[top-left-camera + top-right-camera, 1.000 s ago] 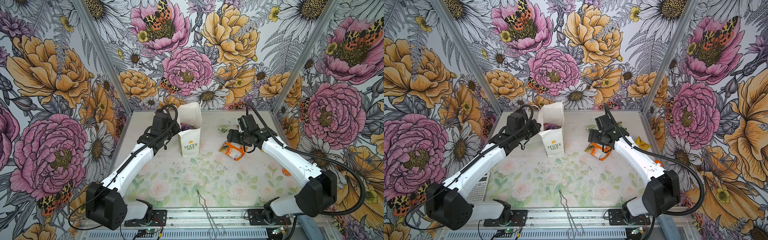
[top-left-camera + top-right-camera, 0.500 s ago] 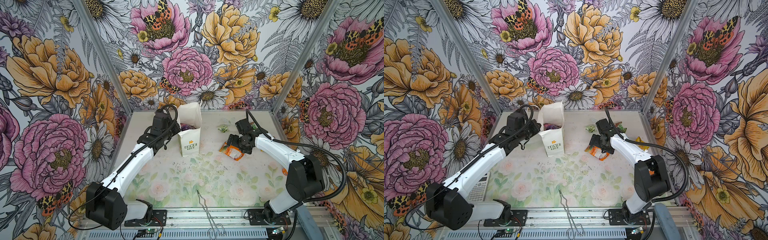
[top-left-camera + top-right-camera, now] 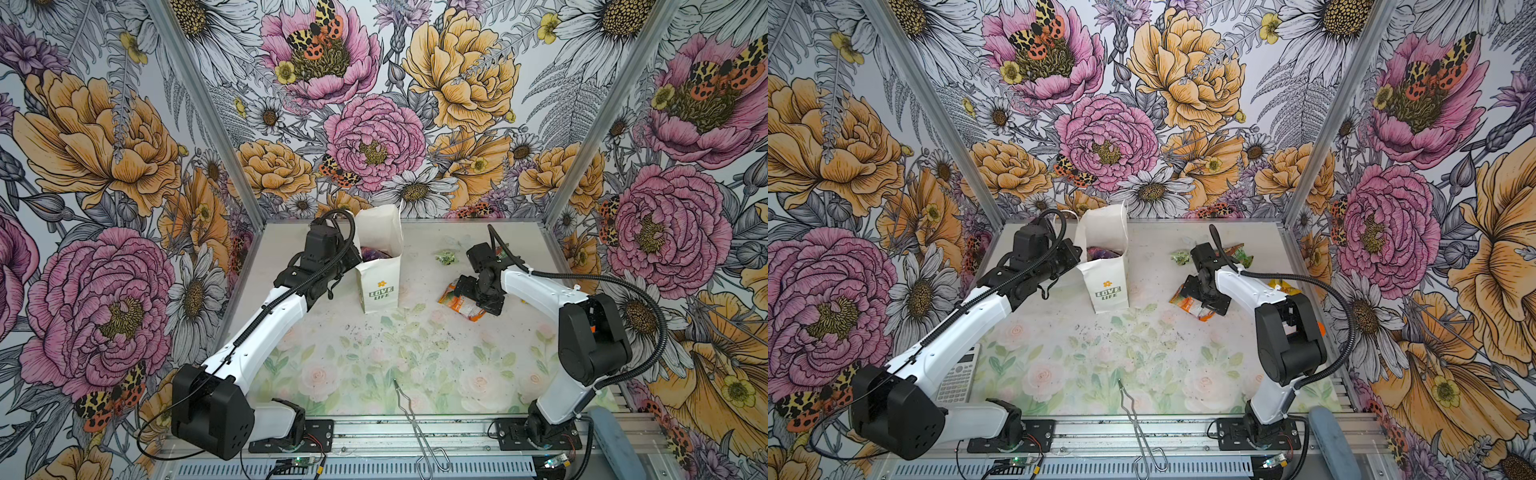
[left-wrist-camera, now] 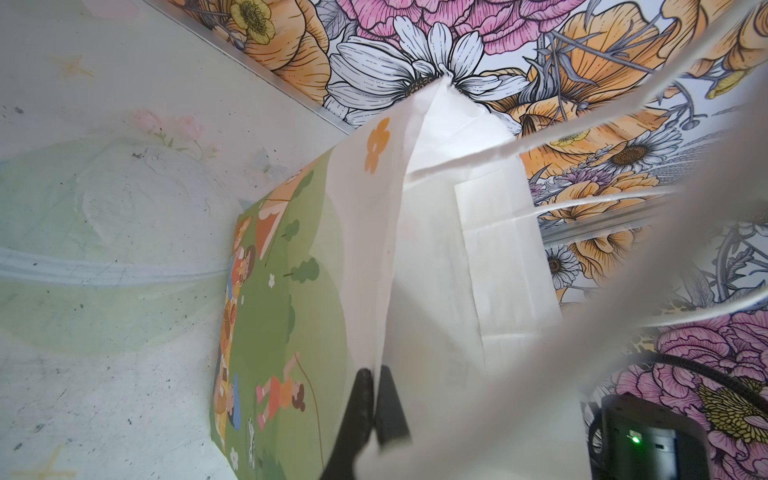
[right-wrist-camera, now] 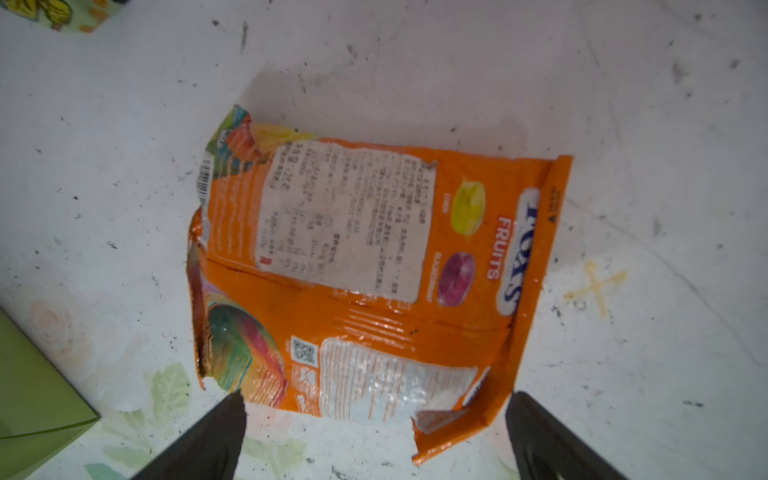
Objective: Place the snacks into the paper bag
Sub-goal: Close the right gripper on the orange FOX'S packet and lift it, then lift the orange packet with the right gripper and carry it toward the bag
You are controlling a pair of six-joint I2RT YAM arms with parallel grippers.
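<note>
My right gripper moves down next so its open fingers come around the middle of the orange-and-white packet [image 3: 451, 296] [image 5: 365, 270], as the packet lies flat on the tabletop below them.
The white paper bag [image 3: 380, 286] [image 3: 1105, 291] stands upright at the back of the table, a purple snack [image 3: 376, 252] showing inside. My left gripper [image 4: 376, 386] [image 3: 352, 259] is shut on the bag's side rim [image 4: 386, 291]. An orange-and-white snack packet [image 5: 365, 270] [image 3: 451, 296] lies flat to the bag's right. My right gripper [image 5: 376, 401] [image 3: 473, 297] hovers open over it, one finger at each side of its near edge. A tiny green snack [image 3: 445, 258], a green-and-orange one [image 3: 1239, 251] and a yellow one [image 3: 1281, 286] lie behind the right arm.
Metal tongs [image 3: 409, 411] lie near the front edge. A white calculator [image 3: 957, 376] rests at the front left, beside the left arm. Flowered walls enclose the table on three sides.
The right arm has folded up at its elbow and its gripper has dropped over the orange-and-white packet, jaws a little wider. Left arm and bag are unmoved.
</note>
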